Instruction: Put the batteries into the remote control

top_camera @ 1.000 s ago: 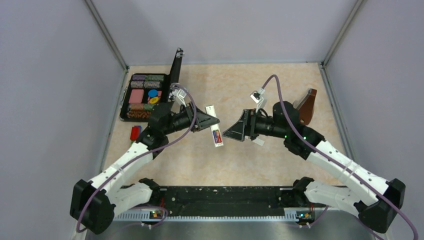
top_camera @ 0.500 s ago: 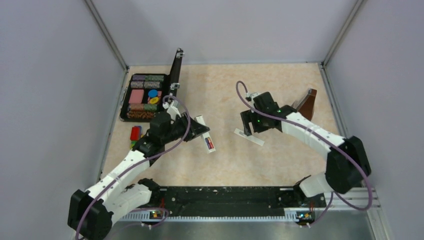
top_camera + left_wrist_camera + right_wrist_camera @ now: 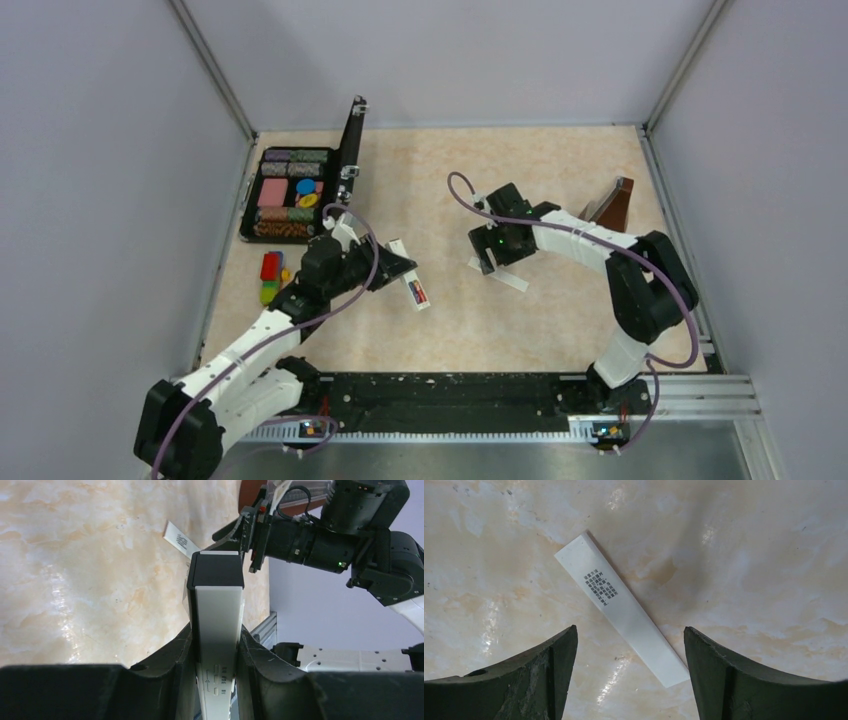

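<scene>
The remote shows both batteries in its near end, so the robot's left gripper will next lower the remote onto the table beside the white strip and then open.
My left gripper (image 3: 400,268) is shut on the remote control (image 3: 411,281), a slim white bar held above the table. In the left wrist view the remote (image 3: 216,610) sits between my fingers (image 3: 175,650), dark end away from me. Two tiny batteries (image 3: 419,293), reddish and dark, show in its near end in the top view. My right gripper (image 3: 492,257) is open and empty, pointing down over a flat white strip with printed text (image 3: 621,607) that lies on the table. The strip also shows in the top view (image 3: 503,277) and the left wrist view (image 3: 180,540).
An open black case (image 3: 247,205) of coloured chips stands at the back left, its lid (image 3: 351,135) upright. Stacked red, yellow and green toy blocks (image 3: 270,277) lie left of my left arm. A brown wooden metronome (image 3: 612,208) stands at the right. Grey walls enclose the table.
My right gripper has swung from facing the remote to pointing down over the white strip. My left gripper has carried the remote a little left and nearer.
</scene>
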Tool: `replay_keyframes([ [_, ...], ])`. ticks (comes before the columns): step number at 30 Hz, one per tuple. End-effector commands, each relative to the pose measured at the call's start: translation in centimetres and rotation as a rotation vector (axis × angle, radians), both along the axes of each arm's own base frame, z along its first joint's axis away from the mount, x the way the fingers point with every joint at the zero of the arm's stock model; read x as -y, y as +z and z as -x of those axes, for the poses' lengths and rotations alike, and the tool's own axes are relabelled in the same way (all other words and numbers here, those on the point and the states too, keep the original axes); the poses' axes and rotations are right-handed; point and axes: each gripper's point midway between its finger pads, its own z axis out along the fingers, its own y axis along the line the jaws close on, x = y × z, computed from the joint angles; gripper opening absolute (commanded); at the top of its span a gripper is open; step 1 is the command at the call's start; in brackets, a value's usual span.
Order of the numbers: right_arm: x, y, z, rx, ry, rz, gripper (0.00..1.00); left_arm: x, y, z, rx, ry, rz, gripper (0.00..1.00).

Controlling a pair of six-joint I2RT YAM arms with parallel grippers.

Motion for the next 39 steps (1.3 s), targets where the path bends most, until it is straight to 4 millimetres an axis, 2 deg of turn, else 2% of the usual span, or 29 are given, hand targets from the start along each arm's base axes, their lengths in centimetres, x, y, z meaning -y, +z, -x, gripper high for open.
replay_keyframes([
  [1,-1.8,0.9,-1.4,0.056,0.069,-0.030,0.76,0.1,1.0,-1.5,0.064,0.090,0.111,0.00],
  [7,-3.1,-0.5,-0.8,0.039,0.158,0.004,0.76,0.6,-0.4,-2.4,0.060,0.170,0.095,0.00],
  [11,-2.9,-1.7,-0.9,0.024,0.154,0.042,0.75,1.7,-1.9,-2.4,0.038,0.275,0.144,0.00],
  [14,-2.7,-1.7,-1.2,0.032,0.130,0.054,0.73,2.7,-3.6,-2.2,0.038,0.345,0.158,0.00],
  [17,-3.0,0.0,-1.2,0.061,0.075,0.005,0.74,3.4,-4.4,-2.5,0.062,0.395,0.146,0.00],
  [21,-4.4,3.4,-0.2,0.078,0.010,-0.147,0.74,4.6,-5.4,-2.9,0.080,0.407,0.148,0.00],
  [25,-5.8,6.5,2.4,0.064,0.053,-0.318,0.74,6.1,-7.1,-3.2,0.053,0.398,0.130,0.00],
  [28,-6.8,7.6,5.1,0.040,0.144,-0.426,0.75,6.6,-8.2,-3.1,0.035,0.411,0.144,0.00],
  [31,-7.6,7.7,7.4,0.024,0.221,-0.486,0.75,6.5,-9.5,-3.0,0.008,0.439,0.134,0.12],
  [34,-8.3,6.7,8.8,0.003,0.243,-0.494,0.75,6.0,-10.5,-2.8,-0.004,0.464,0.110,0.27],
  [39,-9.1,5.4,8.8,0.005,0.201,-0.499,0.75,4.9,-11.8,-2.0,-0.038,0.512,0.022,0.59],
])
